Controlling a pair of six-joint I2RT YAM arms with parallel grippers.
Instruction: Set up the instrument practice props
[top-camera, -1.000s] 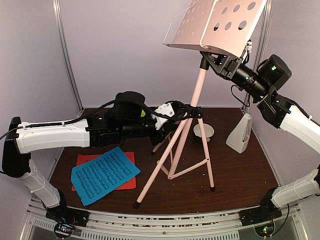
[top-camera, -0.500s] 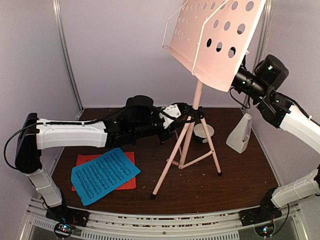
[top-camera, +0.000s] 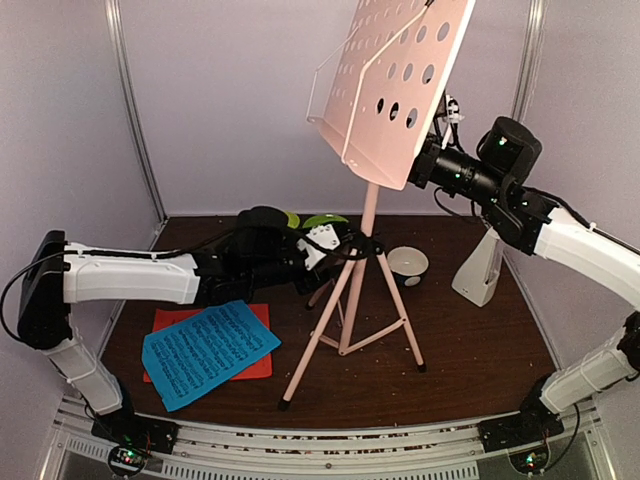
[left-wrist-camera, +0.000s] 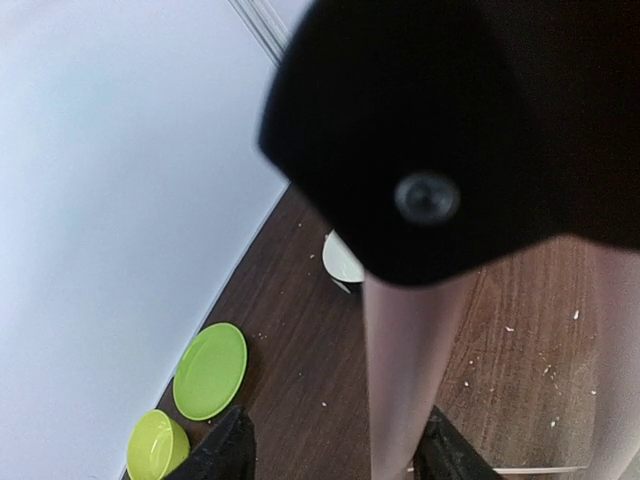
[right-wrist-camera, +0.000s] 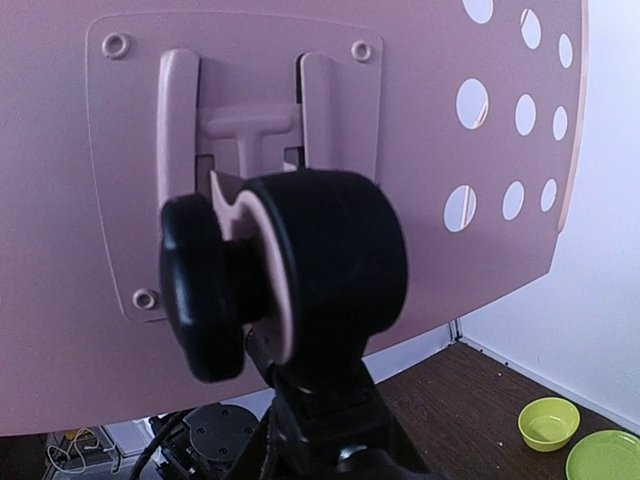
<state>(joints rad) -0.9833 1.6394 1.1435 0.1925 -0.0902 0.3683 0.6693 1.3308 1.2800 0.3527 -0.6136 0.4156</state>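
Observation:
The right gripper sets the whole stand down on its feet next and releases it, since the left gripper is already letting go of the tripod.
The pale pink music stand stands on its three legs mid-table, its hole-dotted desk tilted steeply up. My left gripper is at the pole by the tripod hub. In the left wrist view the pole runs between its spread fingers, against the right one. My right gripper is behind the desk on the stand's black head joint, its fingers hidden. The blue sheet lies on the red sheet at front left. The white metronome stands at right.
A small white bowl sits right of the stand's legs. A lime green plate and green bowl lie at the back behind my left arm, also in the left wrist view as plate and bowl. Walls enclose three sides.
The desk has come down and moved left with my right gripper. The stand's legs have shifted on the table. My left arm has drawn back leftward.

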